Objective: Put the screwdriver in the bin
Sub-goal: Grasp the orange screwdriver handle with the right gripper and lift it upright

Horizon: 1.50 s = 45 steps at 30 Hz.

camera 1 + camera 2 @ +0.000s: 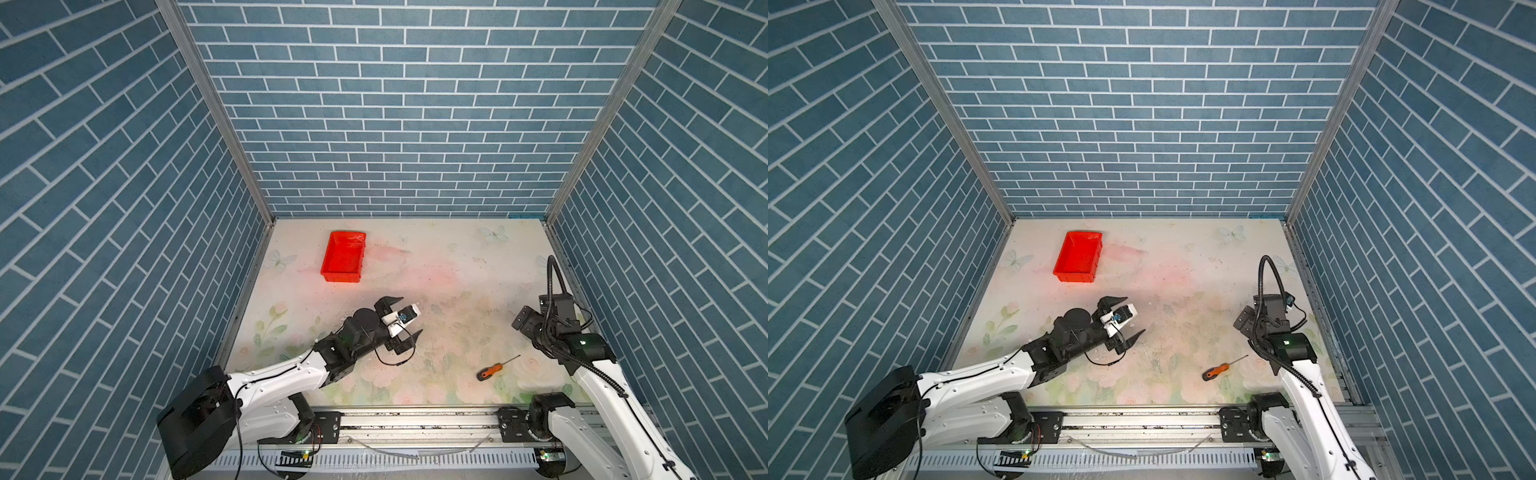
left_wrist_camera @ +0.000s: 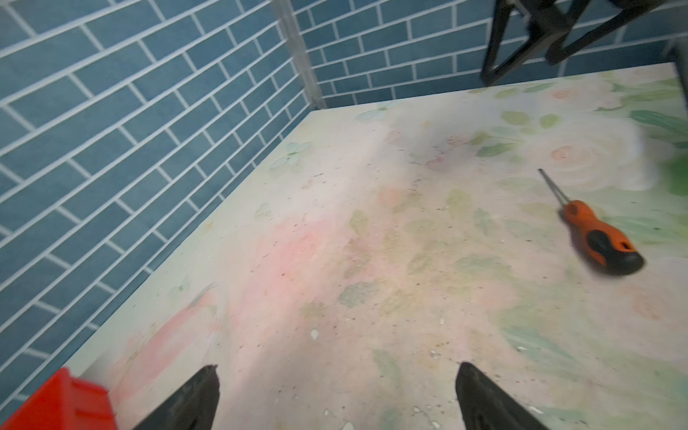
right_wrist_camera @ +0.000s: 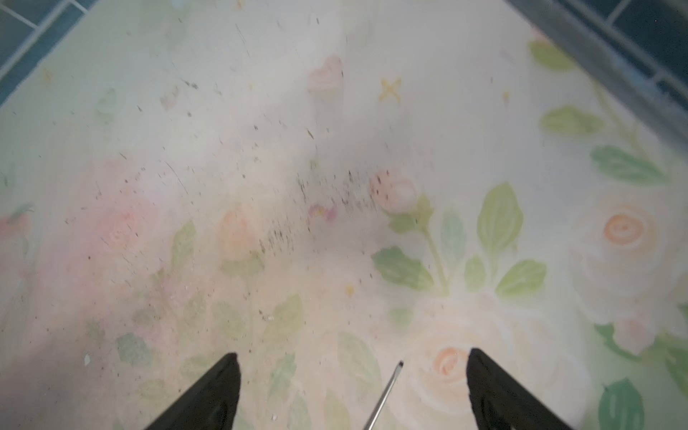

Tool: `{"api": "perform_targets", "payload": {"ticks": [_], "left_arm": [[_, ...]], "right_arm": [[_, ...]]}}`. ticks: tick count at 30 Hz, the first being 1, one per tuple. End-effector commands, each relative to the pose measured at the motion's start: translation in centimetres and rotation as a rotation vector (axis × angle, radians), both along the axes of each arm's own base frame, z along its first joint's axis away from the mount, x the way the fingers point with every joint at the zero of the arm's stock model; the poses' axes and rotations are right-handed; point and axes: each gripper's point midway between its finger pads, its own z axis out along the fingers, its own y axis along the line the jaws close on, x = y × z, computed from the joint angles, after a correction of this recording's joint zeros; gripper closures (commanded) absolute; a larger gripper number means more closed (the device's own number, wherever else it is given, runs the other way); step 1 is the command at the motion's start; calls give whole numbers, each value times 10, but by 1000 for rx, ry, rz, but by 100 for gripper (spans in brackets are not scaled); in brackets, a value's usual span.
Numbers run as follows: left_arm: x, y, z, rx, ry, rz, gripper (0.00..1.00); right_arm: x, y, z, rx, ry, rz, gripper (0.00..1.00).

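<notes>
I will next draw my right gripper back and down onto the orange handle's stem end (image 1: 496,368), as the handle lies flat below it, nearer my base.
The screwdriver (image 1: 492,370) (image 1: 1219,370), orange handle with a black butt, lies flat on the floral table near the front right. In the left wrist view the whole screwdriver (image 2: 599,238) shows, far from the jaws. In the right wrist view only the thin shaft of the screwdriver (image 3: 385,394) shows, low between the jaws. My right gripper (image 1: 524,321) (image 1: 1246,321) (image 3: 353,353) hangs open above the table just behind the shaft tip, holding nothing. My left gripper (image 1: 410,315) (image 1: 1134,314) (image 2: 337,366) stands open and empty mid-table. The red bin (image 1: 344,257) (image 1: 1079,257) sits empty at the back left; one corner of the bin (image 2: 63,402) shows beside the left jaws.
Blue brick-pattern walls (image 1: 399,124) close in the table on three sides. A metal rail (image 1: 415,419) carrying both arm bases runs along the front edge. A black cable (image 1: 555,282) loops above the right wrist.
</notes>
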Motion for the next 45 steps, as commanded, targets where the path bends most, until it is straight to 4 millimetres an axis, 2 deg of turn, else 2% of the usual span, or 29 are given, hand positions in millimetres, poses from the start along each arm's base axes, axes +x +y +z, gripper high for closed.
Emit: {"api": "perform_targets", "payload": {"ticks": [1, 4, 9, 14, 18, 21, 28, 34, 37, 45], "left_arm": [[-26, -21, -6, 34, 1, -147, 0], [-37, -33, -8, 40, -7, -201, 0], [-37, -40, -13, 41, -12, -202, 0], [-32, -42, -24, 84, -9, -189, 0], [-36, -46, -28, 108, -14, -207, 0], [-40, -46, -28, 128, -19, -221, 0], [-41, -43, -33, 156, -16, -219, 0], [-43, -44, -30, 140, -22, -224, 0], [-43, -43, -34, 147, -16, -221, 0], [-42, -41, -41, 158, -13, -208, 0]], "right_arm": [[-37, 19, -25, 159, 181, -86, 9], [-53, 34, -40, 238, 266, -103, 16], [-72, 45, -56, 273, 384, -148, 32], [-75, 61, -69, 286, 446, -167, 42], [-80, 69, -84, 266, 509, -181, 52], [-80, 75, -90, 261, 526, -185, 55], [-80, 75, -101, 233, 546, -202, 57], [-84, 70, -110, 211, 553, -211, 63], [-83, 62, -108, 154, 544, -194, 70], [-82, 58, -102, 143, 523, -200, 92]]}}
